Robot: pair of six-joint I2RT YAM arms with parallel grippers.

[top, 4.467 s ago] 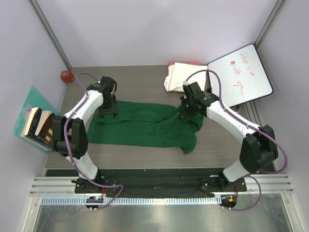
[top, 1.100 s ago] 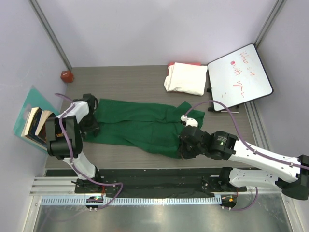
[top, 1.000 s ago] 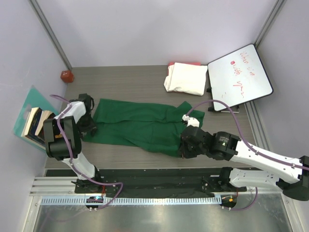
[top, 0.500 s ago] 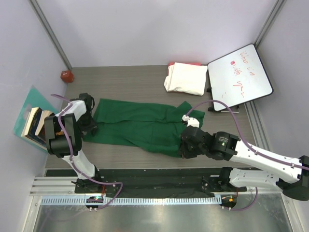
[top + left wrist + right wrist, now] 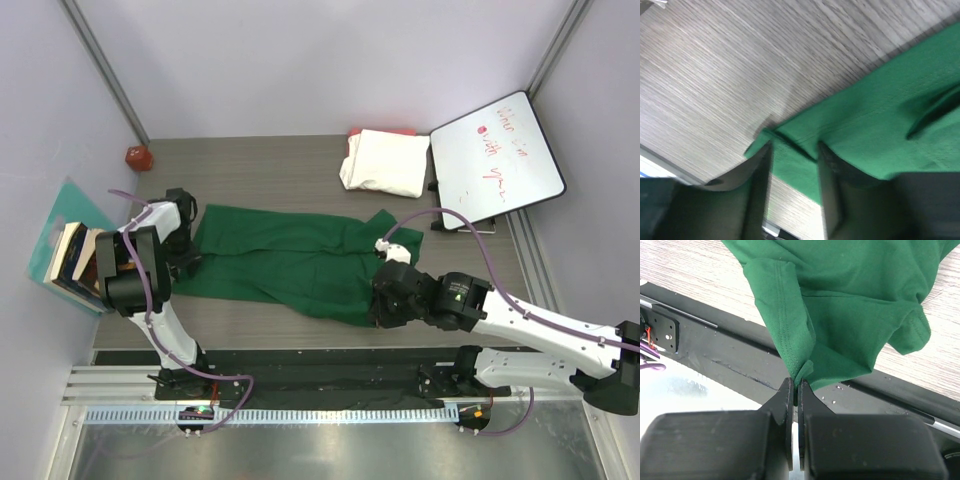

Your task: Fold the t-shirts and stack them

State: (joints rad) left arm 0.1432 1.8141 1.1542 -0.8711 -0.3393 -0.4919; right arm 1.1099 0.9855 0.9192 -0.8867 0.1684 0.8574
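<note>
My right gripper will next pull back toward the black bar and to the right (image 5: 392,339) in the top view and then open, since the held edge of the t-shirt is bunched.
A dark green t-shirt (image 5: 290,260) lies spread across the middle of the table. Its left near corner (image 5: 790,160) sits between the fingers of my left gripper (image 5: 183,262) (image 5: 794,150), whose jaws stand apart on either side of the cloth. My right gripper (image 5: 376,304) (image 5: 795,385) is shut on a bunched edge of the green t-shirt (image 5: 840,300) at its near right, over the table's front edge. A cream-white folded t-shirt (image 5: 385,160) rests at the back right, with a red-pink cloth edge (image 5: 380,131) under it.
A whiteboard (image 5: 497,155) with red writing leans at the back right. A small red object (image 5: 137,157) sits at the back left. Books (image 5: 78,262) on a teal sheet lie off the left side. A black rail (image 5: 330,365) runs along the near edge.
Since 4.5 s ago both arms have come from the shirt's far edge to its near corners. Over the last second the left jaws have narrowed around the corner; the right gripper has stayed put.
</note>
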